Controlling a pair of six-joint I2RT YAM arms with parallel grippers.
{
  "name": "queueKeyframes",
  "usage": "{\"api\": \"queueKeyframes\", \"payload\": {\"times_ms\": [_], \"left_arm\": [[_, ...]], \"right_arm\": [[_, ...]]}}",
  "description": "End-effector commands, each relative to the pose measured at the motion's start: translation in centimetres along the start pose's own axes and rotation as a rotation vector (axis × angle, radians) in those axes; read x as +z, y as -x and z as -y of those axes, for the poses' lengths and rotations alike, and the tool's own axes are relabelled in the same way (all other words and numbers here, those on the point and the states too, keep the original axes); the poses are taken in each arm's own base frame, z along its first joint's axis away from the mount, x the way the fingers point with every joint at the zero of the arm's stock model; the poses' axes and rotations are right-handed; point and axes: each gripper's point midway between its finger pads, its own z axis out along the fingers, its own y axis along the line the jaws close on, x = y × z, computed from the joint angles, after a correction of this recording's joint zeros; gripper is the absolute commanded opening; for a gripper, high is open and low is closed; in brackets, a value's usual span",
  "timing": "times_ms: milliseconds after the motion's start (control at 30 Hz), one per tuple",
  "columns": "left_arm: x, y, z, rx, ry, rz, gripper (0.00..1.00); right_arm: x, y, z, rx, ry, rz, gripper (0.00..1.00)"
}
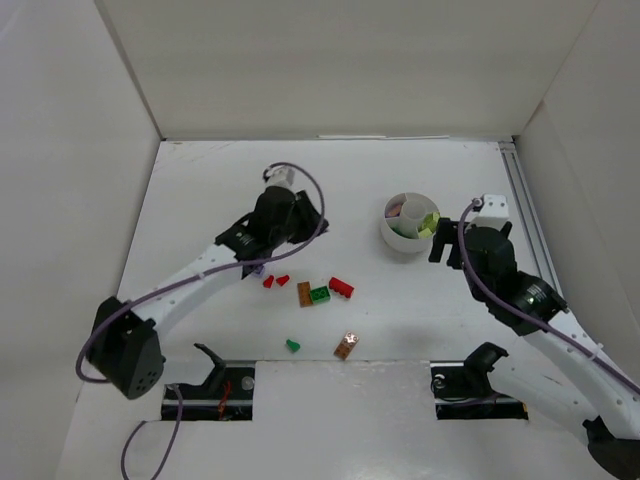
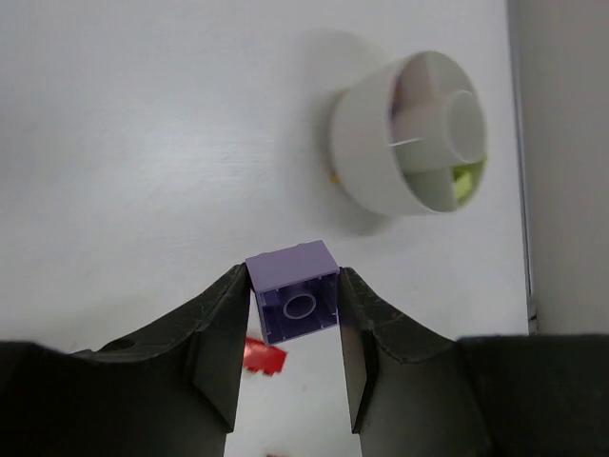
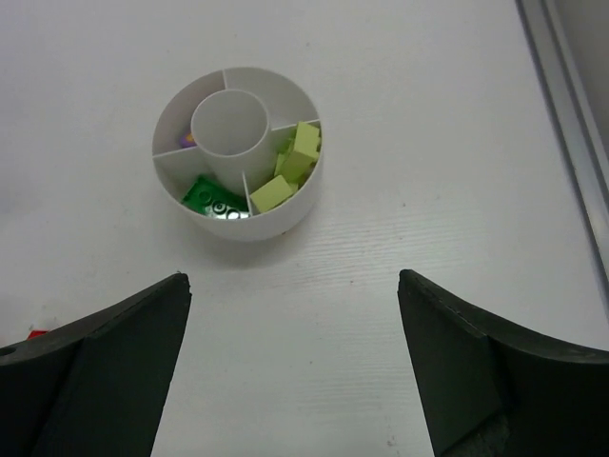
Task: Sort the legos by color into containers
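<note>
The left gripper moves to the right in the top view next, lowers over the wedge and releases the purple brick. Purple shows in one dish wedge (image 1: 394, 211) (image 2: 410, 92).
My left gripper (image 2: 293, 319) is shut on a purple brick (image 2: 293, 290) and holds it above the table, left of the round white dish (image 2: 409, 133). In the top view this gripper (image 1: 318, 224) is behind and to the right of two small red bricks (image 1: 275, 281). The dish (image 3: 238, 152) holds pale yellow bricks (image 3: 293, 164), a green brick (image 3: 214, 200) and a bit of purple (image 3: 187, 141) in separate wedges. My right gripper (image 3: 291, 276) is open and empty, just short of the dish (image 1: 410, 222). A brown brick (image 1: 304, 293), a green brick (image 1: 320, 294) and a red brick (image 1: 341, 288) lie together mid-table.
A small green brick (image 1: 293, 345) and a brown brick (image 1: 346, 346) lie near the front edge. A red brick (image 2: 262, 354) shows under the left fingers. White walls enclose the table; a metal rail (image 1: 525, 215) runs along the right side.
</note>
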Motion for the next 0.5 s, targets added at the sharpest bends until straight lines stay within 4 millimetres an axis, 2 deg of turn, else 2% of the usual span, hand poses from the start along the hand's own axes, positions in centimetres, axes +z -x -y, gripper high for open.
{"api": "queueKeyframes", "payload": {"times_ms": [0,33,67,100,167,200,233,267,300,467], "left_arm": [[2.2,1.3,8.4,0.322,-0.268,0.028,0.17],[2.8,0.5,10.0,0.42,-0.331,0.003,0.17],[3.7,0.4,10.8,0.459,-0.357,-0.012,0.15],[5.5,0.8,12.4,0.487,-0.384,-0.02,0.14],[6.8,0.3,14.5,0.55,-0.454,-0.045,0.14],[6.9,1.5,16.4,0.561,-0.486,-0.023,0.14],[8.4,0.3,16.5,0.582,-0.514,-0.07,0.14],[8.8,0.0,17.0,0.584,-0.532,-0.092,0.14],[8.9,0.7,18.2,0.586,-0.553,-0.086,0.14],[12.8,-0.6,18.0,0.592,-0.528,-0.145,0.14]], "right_arm": [[-1.5,2.6,2.0,0.09,-0.056,0.081,0.95],[-1.7,2.7,1.9,0.095,-0.043,0.084,0.96],[-1.9,2.7,1.7,0.1,-0.027,0.087,0.96],[-2.1,2.9,1.9,0.094,-0.025,0.094,0.97],[-2.2,2.9,1.8,0.092,-0.01,0.101,0.99],[-2.5,3.0,1.9,0.099,-0.007,0.111,0.99],[-2.4,3.1,2.3,0.102,-0.024,0.114,0.99],[-2.6,3.2,2.4,0.109,-0.021,0.122,0.99],[-2.6,3.3,2.4,0.109,-0.021,0.122,0.99],[-2.6,3.1,2.6,0.104,-0.034,0.118,0.99]]}}
